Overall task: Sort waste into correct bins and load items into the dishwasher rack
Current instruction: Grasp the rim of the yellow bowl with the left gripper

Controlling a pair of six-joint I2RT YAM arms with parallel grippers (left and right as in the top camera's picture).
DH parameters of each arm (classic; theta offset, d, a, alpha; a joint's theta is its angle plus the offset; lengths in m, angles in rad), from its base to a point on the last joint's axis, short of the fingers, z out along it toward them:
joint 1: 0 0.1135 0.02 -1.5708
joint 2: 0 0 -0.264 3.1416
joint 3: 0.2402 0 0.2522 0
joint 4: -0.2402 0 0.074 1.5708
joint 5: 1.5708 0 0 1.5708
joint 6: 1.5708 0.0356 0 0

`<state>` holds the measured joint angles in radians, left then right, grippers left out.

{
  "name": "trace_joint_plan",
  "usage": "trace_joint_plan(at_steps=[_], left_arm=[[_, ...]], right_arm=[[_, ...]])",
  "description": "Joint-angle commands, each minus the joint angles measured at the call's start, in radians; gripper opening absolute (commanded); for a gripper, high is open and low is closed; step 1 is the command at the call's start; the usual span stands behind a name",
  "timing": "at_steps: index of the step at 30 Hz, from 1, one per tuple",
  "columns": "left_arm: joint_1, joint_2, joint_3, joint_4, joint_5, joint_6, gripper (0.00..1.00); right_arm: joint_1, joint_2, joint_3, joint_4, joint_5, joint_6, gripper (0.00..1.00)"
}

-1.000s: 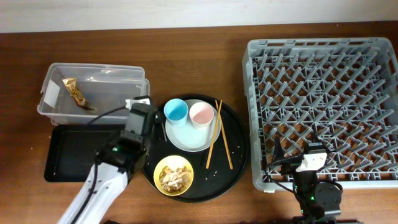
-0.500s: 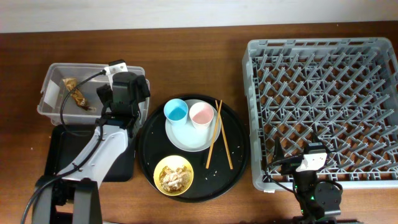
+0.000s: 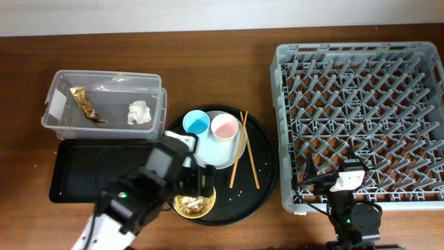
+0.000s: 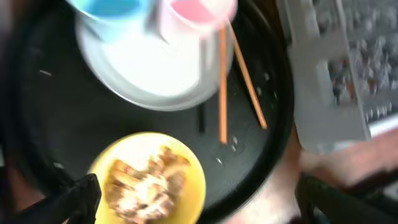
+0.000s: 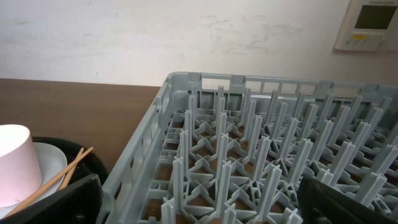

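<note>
The robot's left gripper is high above the scrap-filled yellow bowl, and next it needs to go down and over toward the chopsticks, onto the yellow bowl's rim on that side.
The clear tub (image 3: pixel 55 104) holds the brown-gold wrapper (image 3: pixel 84 104) and the white tissue wad (image 3: pixel 139 112). My left gripper (image 3: pixel 198 187) (image 4: pixel 202 205) hangs open over the yellow bowl (image 4: pixel 186 158) of tan food scraps (image 4: pixel 146 183), holding nothing. The bowl (image 3: pixel 186 205) is half hidden under the arm in the overhead view. Blue cup (image 3: pixel 196 123), pink cup (image 3: pixel 225 128) and two chopsticks (image 3: pixel 239 149) rest on the pale plate (image 3: pixel 215 153). My right gripper (image 3: pixel 340 170) (image 5: pixel 205 208) stands open at the front-left edge of the grey rack (image 3: pixel 361 104) (image 5: pixel 249 143).
Bowl and plate sit on a large round black tray (image 3: pixel 267 167). A flat black rectangular tray (image 3: pixel 76 173) lies left of it, below the tub. The wrist view of the left arm is blurred by motion.
The left gripper opened over the clear tub and let the tissue fall in, then swung down and right to above the yellow bowl. The right arm has not moved.
</note>
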<state>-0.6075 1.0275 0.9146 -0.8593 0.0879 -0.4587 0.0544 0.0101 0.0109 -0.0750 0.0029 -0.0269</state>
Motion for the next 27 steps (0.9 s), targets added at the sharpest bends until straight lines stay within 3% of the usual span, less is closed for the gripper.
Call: trace_joint_plan(at_steps=[1, 2, 5, 8, 13, 16, 19, 27], left_arm=[[-0.121, 0.097, 0.0, -0.01, -0.003, -0.101, 1.0], [-0.148, 0.13, 0.0, -0.016, -0.005, -0.114, 0.99], [-0.232, 0.248, 0.0, -0.064, -0.005, -0.114, 0.5], [-0.26, 0.321, -0.002, -0.084, -0.006, -0.114, 0.13], [-0.268, 0.386, -0.002, -0.086, -0.009, -0.114, 0.13], [-0.268, 0.387, -0.026, -0.093, -0.039, -0.114, 0.24], [-0.268, 0.387, -0.057, -0.085, -0.106, -0.114, 0.25], [-0.268, 0.387, -0.069, -0.053, -0.111, -0.114, 0.26]], right_arm=[[0.005, -0.006, -0.005, -0.005, 0.006, 0.005, 0.98], [0.005, -0.006, -0.005, -0.005, 0.006, 0.005, 0.99], [0.005, -0.006, -0.005, -0.005, 0.006, 0.005, 0.98], [0.005, -0.006, -0.005, -0.005, 0.006, 0.005, 0.98], [0.005, -0.006, -0.005, -0.005, 0.006, 0.005, 0.98], [0.005, -0.006, -0.005, -0.005, 0.006, 0.005, 0.98], [0.005, -0.006, -0.005, -0.005, 0.006, 0.005, 0.98], [0.005, -0.006, -0.005, -0.005, 0.006, 0.005, 0.98]])
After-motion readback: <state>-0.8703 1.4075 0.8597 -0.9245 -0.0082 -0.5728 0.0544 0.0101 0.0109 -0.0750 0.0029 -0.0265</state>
